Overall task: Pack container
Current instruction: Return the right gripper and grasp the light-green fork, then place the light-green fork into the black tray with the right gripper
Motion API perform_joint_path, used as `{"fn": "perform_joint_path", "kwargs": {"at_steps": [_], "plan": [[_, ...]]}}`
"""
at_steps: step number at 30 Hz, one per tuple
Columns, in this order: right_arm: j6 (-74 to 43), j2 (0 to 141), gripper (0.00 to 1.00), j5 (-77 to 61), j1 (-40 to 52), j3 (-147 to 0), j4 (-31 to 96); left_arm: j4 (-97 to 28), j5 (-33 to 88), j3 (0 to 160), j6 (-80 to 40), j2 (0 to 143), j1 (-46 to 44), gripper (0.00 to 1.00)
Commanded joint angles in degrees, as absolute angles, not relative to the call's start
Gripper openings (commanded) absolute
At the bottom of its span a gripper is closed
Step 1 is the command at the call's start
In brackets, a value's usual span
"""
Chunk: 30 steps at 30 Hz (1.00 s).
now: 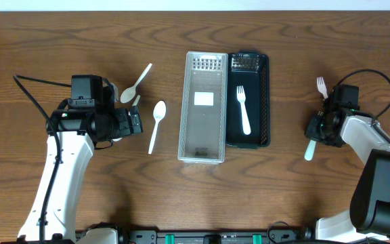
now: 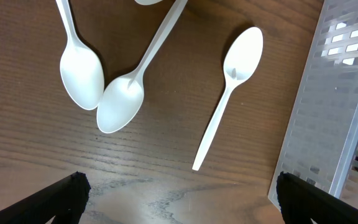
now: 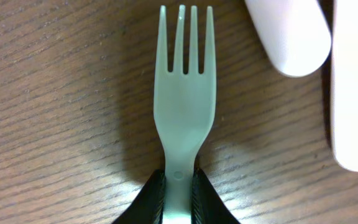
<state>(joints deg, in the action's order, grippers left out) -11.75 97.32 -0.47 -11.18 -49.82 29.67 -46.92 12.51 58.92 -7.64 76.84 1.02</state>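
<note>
The robot's right gripper should next lift the pale fork over the black container (image 1: 263, 102) with the white fork, then let go of it from above so that it drops inside.
A clear plastic container (image 1: 202, 146) stands mid-table beside a black container (image 1: 263, 102) that holds a white fork (image 1: 242, 108). Four white spoons lie left of them: two apart (image 1: 158, 116) (image 2: 241, 56), and two touching (image 1: 133, 88) (image 2: 122, 106) (image 2: 82, 74). My left gripper (image 1: 135, 123) (image 2: 179, 202) is open and empty, just short of the spoons. My right gripper (image 1: 319, 127) (image 3: 180, 186) is shut on the neck of a pale fork (image 3: 185, 93) just above the table at the right. Its tines (image 1: 321, 87) show beyond the gripper.
A pale utensil handle end (image 1: 309, 150) sticks out below my right gripper. Two white rounded shapes (image 3: 288, 37) (image 3: 353, 87) lie next to the held fork. The clear container's wall (image 2: 334, 112) is close on my left gripper's right side.
</note>
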Motion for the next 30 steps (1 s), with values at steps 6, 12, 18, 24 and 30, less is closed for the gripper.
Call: {"fn": "perform_joint_path", "kwargs": {"at_steps": [6,12,18,24,30], "plan": [[-11.92,86.59,0.01,-4.71,-5.82,-56.16,37.58,-47.13,12.43,59.90,-7.11,77.25,0.95,0.98],[-12.21,75.57,0.01,-8.23,4.45,-64.10,39.33,-47.13,12.43,59.90,-7.11,77.25,0.95,0.98],[-15.84,75.68,0.01,-5.56,15.42,-63.07,35.24,-47.13,12.43,59.90,-7.11,77.25,0.95,0.98],[-18.41,87.77,0.01,-2.48,20.78,-60.47,29.12,-47.13,12.43,59.90,-7.11,77.25,0.95,0.98],[-18.39,95.50,0.27,-1.87,20.82,-61.28,23.55,-47.13,12.43,59.90,-7.11,77.25,0.95,0.98]]}}
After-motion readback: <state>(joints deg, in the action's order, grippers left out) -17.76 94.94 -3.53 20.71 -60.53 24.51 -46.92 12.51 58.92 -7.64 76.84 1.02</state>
